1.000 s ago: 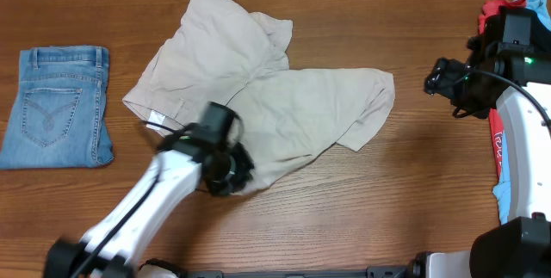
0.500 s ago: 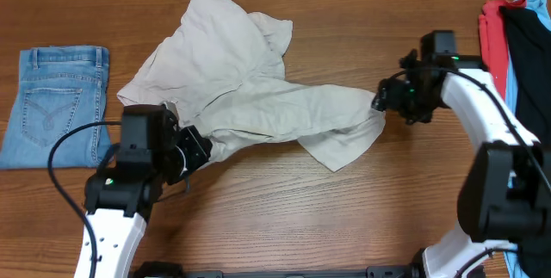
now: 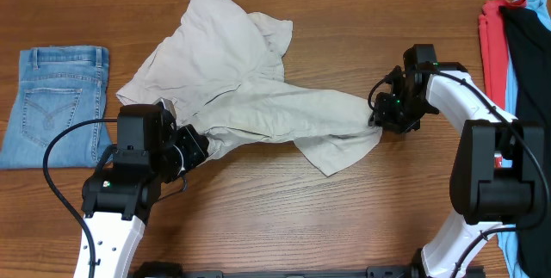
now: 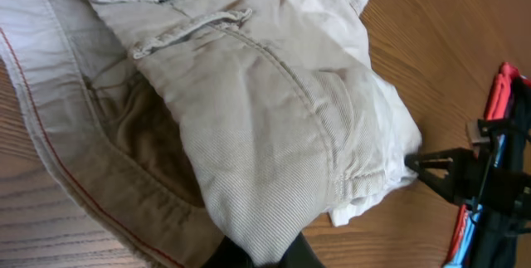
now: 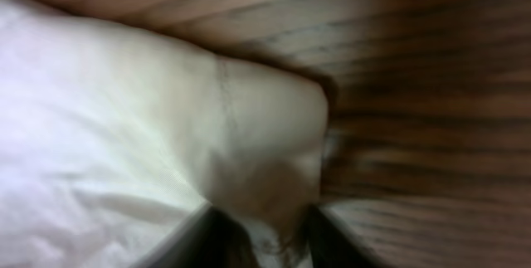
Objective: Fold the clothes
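Note:
I next need to lift my left gripper, draw the fold back and down to spread the crumpled shorts, and release, as bare wood at the front lies back from it.
The clothes (image 3: 258,80), pale beige shorts, lie crumpled across the middle of the wooden table, with one leg stretched out to the right. My left gripper (image 3: 191,147) is at their lower left edge and is shut on a fold of the fabric near the waistband. In the left wrist view the cloth (image 4: 274,135) bunches out from between my gripper's (image 4: 265,255) dark fingers. My right gripper (image 3: 379,116) is at the far right end of the leg. In the right wrist view the hem (image 5: 265,127) runs down between my gripper's (image 5: 270,235) two closed-in fingers.
Folded light-blue jeans (image 3: 56,106) lie at the left edge of the table. Red (image 3: 492,46), light-blue and black (image 3: 527,46) garments lie along the right edge, behind my right arm. Bare wood runs along the table's front.
The left arm pulled its corner of the shorts to the left. My right arm came in from the right to the leg's end and its jaws closed there. The cloth now stretches between both grippers.

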